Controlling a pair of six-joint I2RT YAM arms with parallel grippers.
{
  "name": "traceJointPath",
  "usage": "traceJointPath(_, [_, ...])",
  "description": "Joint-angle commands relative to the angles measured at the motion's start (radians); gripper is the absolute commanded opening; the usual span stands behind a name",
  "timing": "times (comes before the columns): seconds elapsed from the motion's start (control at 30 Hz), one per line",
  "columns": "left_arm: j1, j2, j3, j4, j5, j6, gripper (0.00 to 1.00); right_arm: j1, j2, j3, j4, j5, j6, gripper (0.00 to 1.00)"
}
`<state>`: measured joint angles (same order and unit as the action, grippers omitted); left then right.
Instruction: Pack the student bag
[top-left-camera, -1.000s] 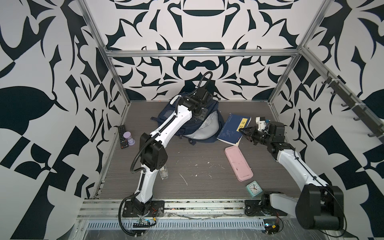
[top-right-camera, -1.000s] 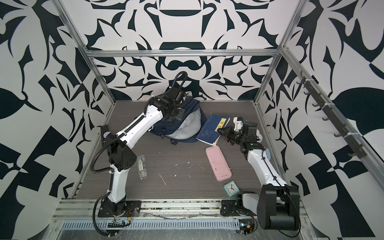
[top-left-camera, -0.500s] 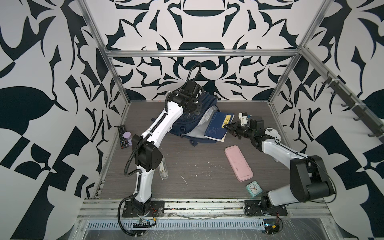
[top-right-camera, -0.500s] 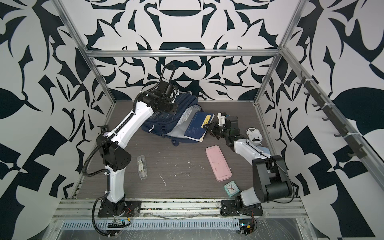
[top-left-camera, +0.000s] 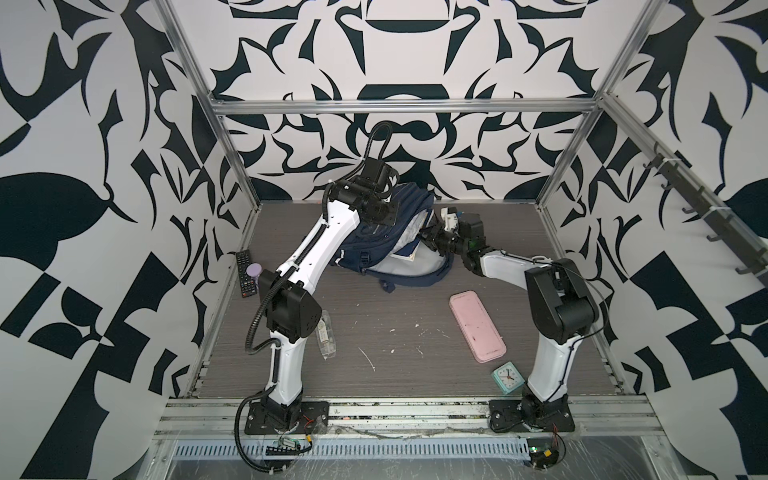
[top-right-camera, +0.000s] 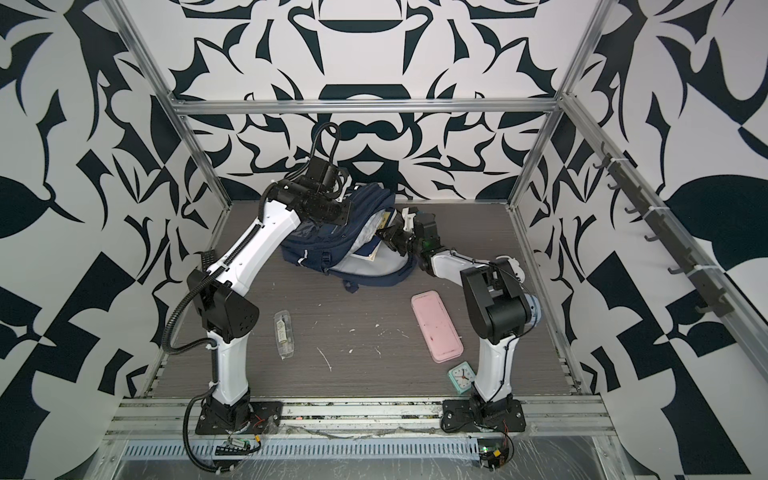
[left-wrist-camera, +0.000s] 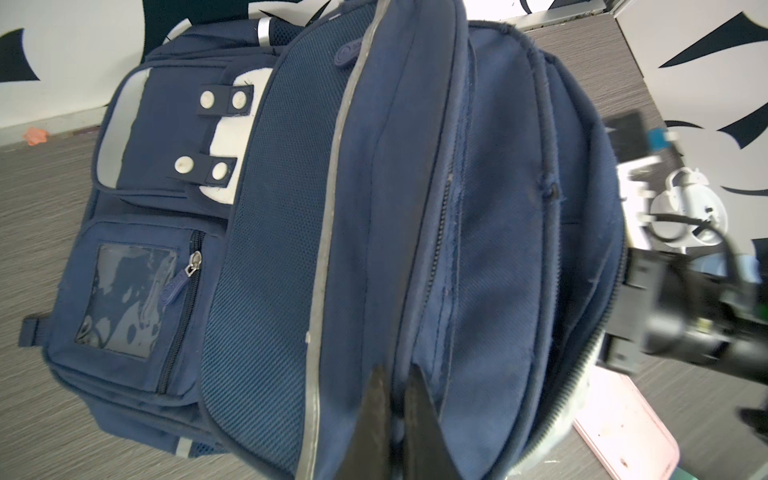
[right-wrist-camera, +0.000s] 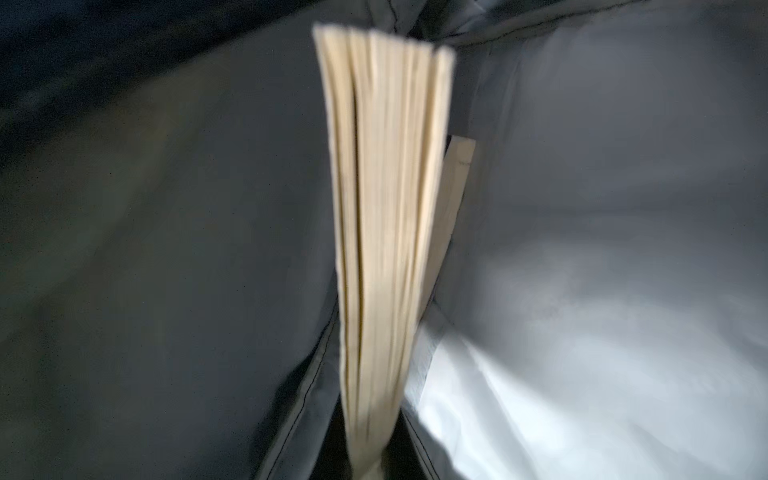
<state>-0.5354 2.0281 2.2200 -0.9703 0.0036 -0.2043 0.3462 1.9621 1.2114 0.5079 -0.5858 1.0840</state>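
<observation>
My right gripper pushes deeper into the bag's grey-lined compartment (right-wrist-camera: 480, 240) next and releases the cream-paged book. That compartment lies ahead of its fingers, under the bag's flap.
The navy student bag (top-left-camera: 374, 249) lies at the back middle of the table, its main compartment gaping toward the right in both top views. My left gripper (left-wrist-camera: 395, 374) is shut on a fold of the bag's top fabric (left-wrist-camera: 415, 249) and holds the upper flap up. My right gripper (top-left-camera: 427, 240) reaches into the opening, shut on a book (right-wrist-camera: 386, 208). The right wrist view shows the book's cream page edges inside the pale grey lining (right-wrist-camera: 602, 249). A corner of the book (top-right-camera: 371, 252) shows at the bag's mouth.
A pink pencil case (top-left-camera: 478, 326) and a teal alarm clock (top-left-camera: 508, 376) lie at the front right. A clear plastic case (top-left-camera: 326, 338) sits by the left arm's elbow. A black remote (top-left-camera: 244, 274) and a purple object (top-left-camera: 253, 272) lie along the left wall.
My right gripper has carried the book left from the table's right side into the bag's opening. My left gripper has drawn the bag's flap back and to the left.
</observation>
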Motion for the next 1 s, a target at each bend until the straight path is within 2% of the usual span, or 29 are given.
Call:
traceJointPath(0.0, [0.008,-0.072,0.060,0.022,0.052,-0.029,0.00,0.025,0.045,0.096,0.117,0.014,0.060,0.00])
traceJointPath(0.5, [0.040,-0.072,0.057,0.015,0.106,-0.056,0.00,0.105,0.259,0.367,0.078,0.163,0.201,0.00])
traceJointPath(0.97, [0.044,-0.071,0.053,0.029,0.141,-0.080,0.00,0.156,0.406,0.612,-0.096,0.203,0.172,0.00])
